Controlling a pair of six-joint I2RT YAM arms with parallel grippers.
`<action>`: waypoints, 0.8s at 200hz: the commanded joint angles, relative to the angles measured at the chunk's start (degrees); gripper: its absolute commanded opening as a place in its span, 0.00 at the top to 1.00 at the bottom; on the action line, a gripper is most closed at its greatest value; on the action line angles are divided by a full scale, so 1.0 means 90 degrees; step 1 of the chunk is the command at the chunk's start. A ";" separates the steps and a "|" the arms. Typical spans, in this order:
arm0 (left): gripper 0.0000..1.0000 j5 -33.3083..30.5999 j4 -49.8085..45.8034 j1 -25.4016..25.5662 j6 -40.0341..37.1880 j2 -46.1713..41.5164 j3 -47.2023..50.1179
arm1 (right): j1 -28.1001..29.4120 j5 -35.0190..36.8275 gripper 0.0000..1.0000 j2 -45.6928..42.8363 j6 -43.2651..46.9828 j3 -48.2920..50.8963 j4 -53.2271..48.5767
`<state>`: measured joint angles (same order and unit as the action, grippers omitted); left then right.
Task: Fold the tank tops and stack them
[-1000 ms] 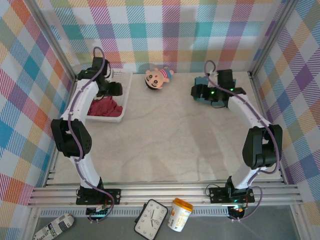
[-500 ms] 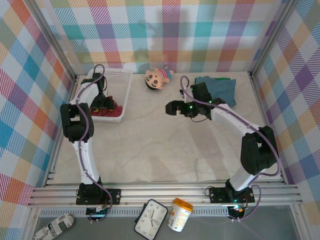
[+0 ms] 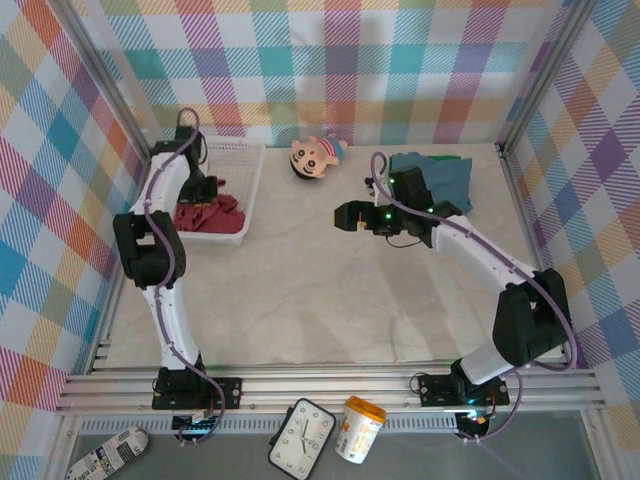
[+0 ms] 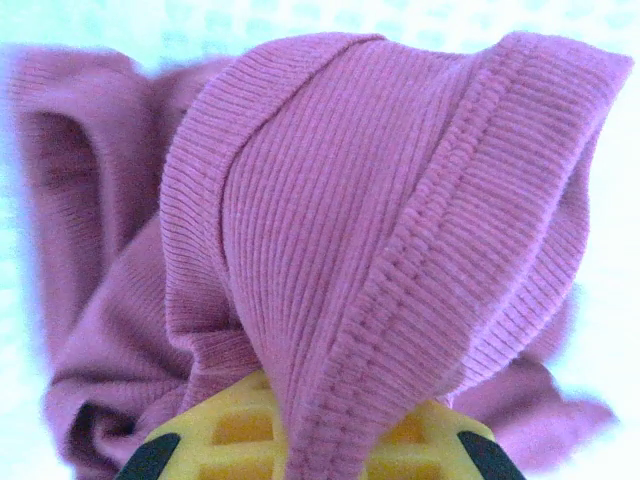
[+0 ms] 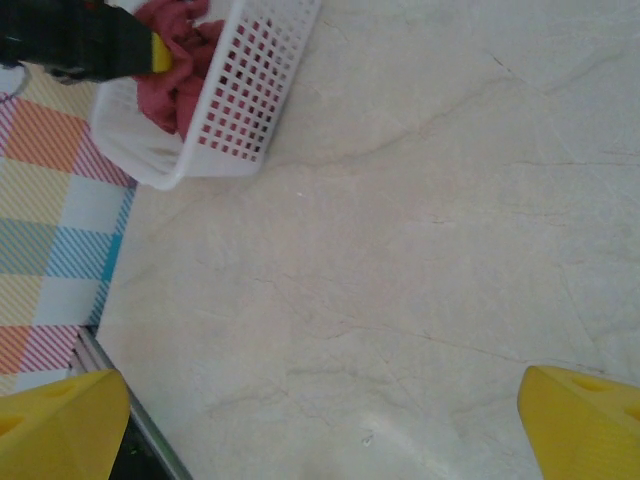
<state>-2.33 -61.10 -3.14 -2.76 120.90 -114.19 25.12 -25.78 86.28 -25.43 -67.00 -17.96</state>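
Note:
My left gripper rises from the basket (image 3: 252,172) next, swings over the bare central tabletop and releases the dark red tank top's fold while still high above it. That spot lies past the basket's rim.
The dark red tank top (image 3: 212,216) lies bunched in the white mesh basket (image 3: 252,172) at the back left. My left gripper (image 3: 198,196) reaches down into the basket. In the left wrist view it (image 4: 320,445) is shut on a ribbed fold of the dark red top (image 4: 380,200), pinched between the yellow fingers (image 4: 215,440). The blue-grey tank top (image 3: 445,180) lies folded at the back right, a greenish edge (image 3: 403,160) showing at its back. My right gripper (image 3: 346,215) hovers open over bare table (image 5: 380,300), left of that pile, nothing between its fingertips (image 5: 60,420).
A big-headed doll (image 3: 315,155) lies at the back centre between basket and folded pile. The right wrist view looks towards the basket (image 5: 250,100) with the red top (image 5: 170,75) inside. Plaid walls enclose the table on three sides; a metal rail runs along the near edge.
My right gripper left the folded pile at the back right and moved left over the table's middle. My left gripper went down into the basket and closed on the red top.

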 commanded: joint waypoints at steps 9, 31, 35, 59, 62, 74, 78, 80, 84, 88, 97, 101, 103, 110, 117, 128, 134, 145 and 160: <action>1.00 0.0756 -0.0929 0.0168 0.0351 -0.1645 -0.0943 | -0.0282 -0.0452 0.01 -0.0371 -0.0447 0.0273 0.0597; 1.00 0.1074 -0.1230 0.0622 0.0647 -0.2323 -0.1062 | -0.0467 -0.0491 0.01 -0.0428 -0.0290 0.0167 0.0335; 1.00 0.1118 -0.1264 0.0744 0.0726 -0.2430 -0.1068 | -0.0511 -0.0526 0.01 -0.0452 -0.0290 0.0184 0.0359; 1.00 0.1365 -0.1182 0.1573 0.1533 -0.3073 -0.0977 | -0.0721 -0.0611 0.01 -0.0671 -0.0176 0.0218 0.0243; 1.00 0.1437 -0.1117 0.1695 0.1662 -0.3144 -0.0924 | -0.0744 -0.0619 0.01 -0.0707 -0.0155 0.0225 0.0225; 0.99 0.1407 -0.0874 0.2300 0.2186 -0.3395 -0.0606 | -0.0858 -0.0650 0.01 -0.0854 -0.0133 0.0305 0.0188; 0.98 0.1410 -0.0778 0.2497 0.2338 -0.3459 -0.0451 | -0.0907 -0.0688 0.01 -0.0908 -0.0124 0.0336 0.0174; 0.98 0.1428 -0.0735 0.2582 0.2424 -0.3481 -0.0377 | -0.0924 -0.0704 0.01 -0.0930 -0.0116 0.0355 0.0160; 0.98 0.1485 -0.0661 0.2727 0.2599 -0.3513 -0.0217 | -0.0970 -0.0727 0.01 -0.0988 -0.0110 0.0394 0.0143; 0.98 0.1522 -0.0577 0.2862 0.2786 -0.3528 -0.0044 | -0.1005 -0.0729 0.01 -0.1045 -0.0114 0.0433 0.0115; 0.97 0.1619 -0.0187 0.3179 0.3164 -0.3592 0.0460 | -0.1091 -0.0751 0.01 -0.1165 -0.0105 0.0547 0.0066; 0.96 0.1664 0.0025 0.3345 0.3295 -0.3611 0.0739 | -0.1137 -0.0763 0.01 -0.1232 -0.0094 0.0606 0.0037; 0.96 0.1692 0.0130 0.3417 0.3366 -0.3624 0.0873 | -0.1143 -0.0767 0.01 -0.1258 -0.0085 0.0635 0.0021; 0.95 0.1698 0.0443 0.3670 0.3586 -0.3623 0.1289 | -0.1201 -0.0749 0.01 -0.1367 -0.0076 0.0728 -0.0022; 0.95 0.1637 0.0724 0.3909 0.3773 -0.3580 0.1671 | -0.1237 -0.0756 0.01 -0.1457 -0.0049 0.0813 -0.0129; 0.95 0.1705 0.1384 0.4219 0.4195 -0.3481 0.2311 | -0.1285 -0.0668 0.01 -0.1642 0.0020 0.0963 -0.0305; 0.93 0.1807 0.1783 0.4406 0.4354 -0.3394 0.2609 | -0.1304 -0.0600 0.00 -0.1755 0.0050 0.1086 -0.0342; 0.86 0.1805 0.2228 0.4732 0.4571 -0.3023 0.2893 | -0.1317 -0.0480 0.01 -0.1921 0.0100 0.1307 -0.0420; 0.67 0.1844 0.2513 0.5029 0.4671 -0.2381 0.2964 | -0.1331 -0.0388 0.01 -0.2067 0.0119 0.1520 -0.0566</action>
<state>12.56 -49.71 37.95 32.75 93.97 -89.23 13.39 -30.20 70.22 -26.15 -56.14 -19.35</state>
